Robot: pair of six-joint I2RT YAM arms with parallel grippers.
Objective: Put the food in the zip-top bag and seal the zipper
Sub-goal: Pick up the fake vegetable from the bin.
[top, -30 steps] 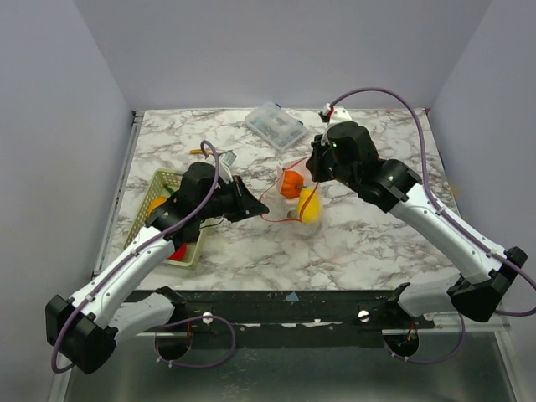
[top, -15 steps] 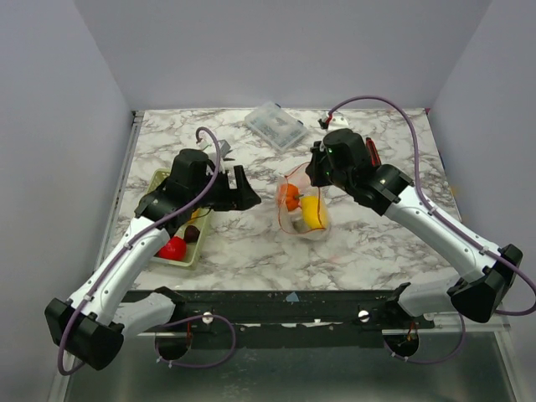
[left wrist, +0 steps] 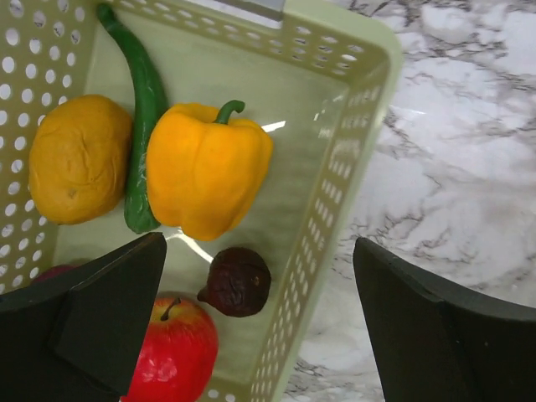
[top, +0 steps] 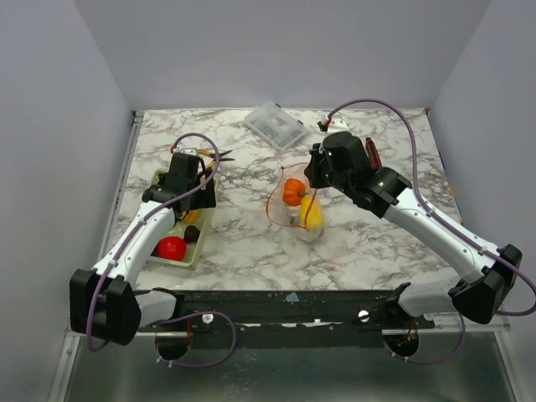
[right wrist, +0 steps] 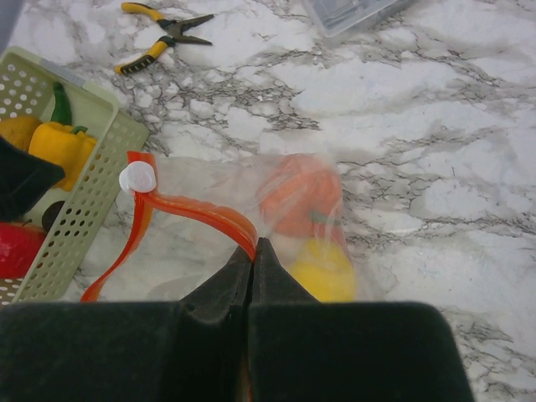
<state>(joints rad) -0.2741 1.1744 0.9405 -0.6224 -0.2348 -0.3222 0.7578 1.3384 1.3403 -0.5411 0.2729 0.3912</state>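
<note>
I will next move my left gripper a little toward the yellow pepper [top: 191, 216] [left wrist: 208, 171] and lower it around the pepper's sides, because the pepper is off-centre below my open fingers.
The clear zip-top bag [top: 295, 209] hangs over the table's middle with an orange toy fruit [top: 293, 191] and a yellow lemon [top: 311, 214] inside. My right gripper [right wrist: 254, 247] is shut on the bag's red-orange zipper [right wrist: 197, 209] at the mouth; its white slider [right wrist: 136, 177] sits at the strip's far left end. My left gripper [left wrist: 260, 327] hovers open over the green basket [left wrist: 335, 167], nothing between its fingers. Below it lie a yellow pepper [left wrist: 209, 167], an orange fruit [left wrist: 79, 159], a green chili [left wrist: 144, 109], a dark fig [left wrist: 239, 280] and a red apple [left wrist: 172, 347].
Yellow-handled pliers [right wrist: 159, 33] lie behind the basket [top: 199, 243]. A rigid clear lidded box [top: 275, 126] stands at the back centre. A dark-red knife [top: 373, 157] lies behind the right arm. The table's raised edge runs along the left side.
My left gripper opened, left the bag's mouth and swung left over the basket. The bag, held only by the right gripper, has sagged and its mouth narrowed.
</note>
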